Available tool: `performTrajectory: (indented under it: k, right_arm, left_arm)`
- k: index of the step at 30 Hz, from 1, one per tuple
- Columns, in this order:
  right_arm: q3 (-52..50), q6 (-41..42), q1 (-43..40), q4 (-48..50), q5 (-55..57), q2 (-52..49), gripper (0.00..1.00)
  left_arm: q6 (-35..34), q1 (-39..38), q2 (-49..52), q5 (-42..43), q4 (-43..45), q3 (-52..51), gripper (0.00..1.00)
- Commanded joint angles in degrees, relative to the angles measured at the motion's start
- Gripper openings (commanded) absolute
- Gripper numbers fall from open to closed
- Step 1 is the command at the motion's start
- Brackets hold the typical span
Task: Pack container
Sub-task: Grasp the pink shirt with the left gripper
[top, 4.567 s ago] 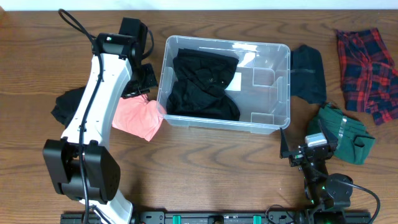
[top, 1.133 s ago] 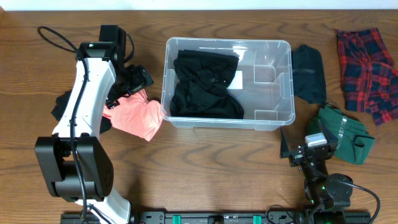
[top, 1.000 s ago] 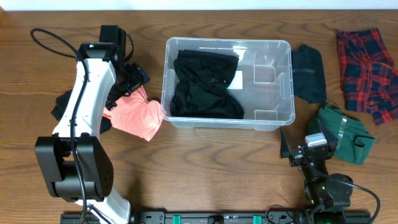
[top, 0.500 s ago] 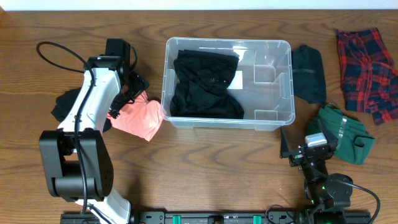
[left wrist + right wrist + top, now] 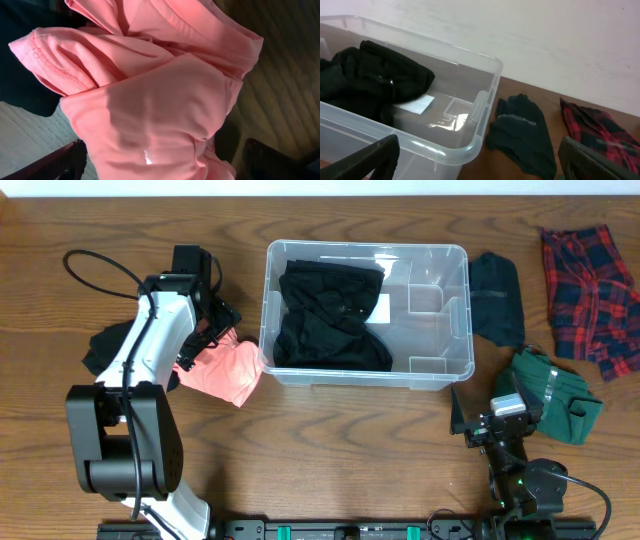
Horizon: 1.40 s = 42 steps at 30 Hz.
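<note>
My left gripper should move down onto the bunched folds of the pink garment next and close, because the cloth is still below its two open fingers.
The container [image 5: 455, 280] is a clear plastic bin in the middle of the table, with a black garment [image 5: 330, 315] bunched in its left half. A pink garment [image 5: 225, 372] lies on the table left of the bin. My left gripper [image 5: 200, 340] hangs open right over its upper edge. In the left wrist view the pink garment [image 5: 165, 95] fills the frame between the two dark fingertips [image 5: 70, 160]. My right gripper [image 5: 495, 412] rests open near the front right, empty. Its view looks at the container's near corner [image 5: 470, 145].
A black cloth [image 5: 105, 350] lies left of the pink garment. Right of the bin are a dark cloth [image 5: 497, 298], a red plaid shirt [image 5: 590, 290] and a green garment [image 5: 555, 390]. A white label [image 5: 377, 308] shows on the bin's floor.
My left arm has swung away from the bin's left wall and come down over the pink garment. The right arm has not moved.
</note>
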<state>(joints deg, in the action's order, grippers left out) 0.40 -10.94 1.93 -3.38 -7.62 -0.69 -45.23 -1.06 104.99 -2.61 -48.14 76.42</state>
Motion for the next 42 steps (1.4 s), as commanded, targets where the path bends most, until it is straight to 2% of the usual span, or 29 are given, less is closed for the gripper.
performTrajectory:
  k: [1,10,26,29,33,35,39,42]
  right_arm:
    - [-0.1,0.6,0.4,-0.2,0.3,0.3,0.99]
    - [-0.1,0.6,0.4,-0.2,0.3,0.3,0.99]
    - [-0.1,0.6,0.4,-0.2,0.3,0.3,0.99]
    - [-0.1,0.6,0.4,-0.2,0.3,0.3,0.99]
    - [-0.1,0.6,0.4,-0.2,0.3,0.3,0.99]
    - [-0.1,0.6,0.4,-0.2,0.3,0.3,0.99]
    - [-0.1,0.6,0.4,-0.2,0.3,0.3,0.99]
    - [-0.1,0.6,0.4,-0.2,0.3,0.3,0.99]
  left_arm:
    - [-0.7,-0.8,1.6,-0.9,-0.1,-0.3,0.99]
    - [-0.7,-3.8,6.5,-1.1,4.0,-0.5,0.99]
    - [-0.7,-3.7,13.9,-1.7,5.8,-0.5,0.97]
    - [-0.7,-3.7,14.5,-1.7,5.7,-0.5,0.87]
    - [0.7,-3.7,14.5,-0.8,5.4,-0.5,0.62]
    - [1.7,-3.7,14.5,-0.8,5.0,-0.5,0.53]
    - [3.1,-3.7,14.5,-0.8,4.1,-0.5,0.44]
    - [3.6,-3.7,14.5,-0.8,3.6,-0.5,0.34]
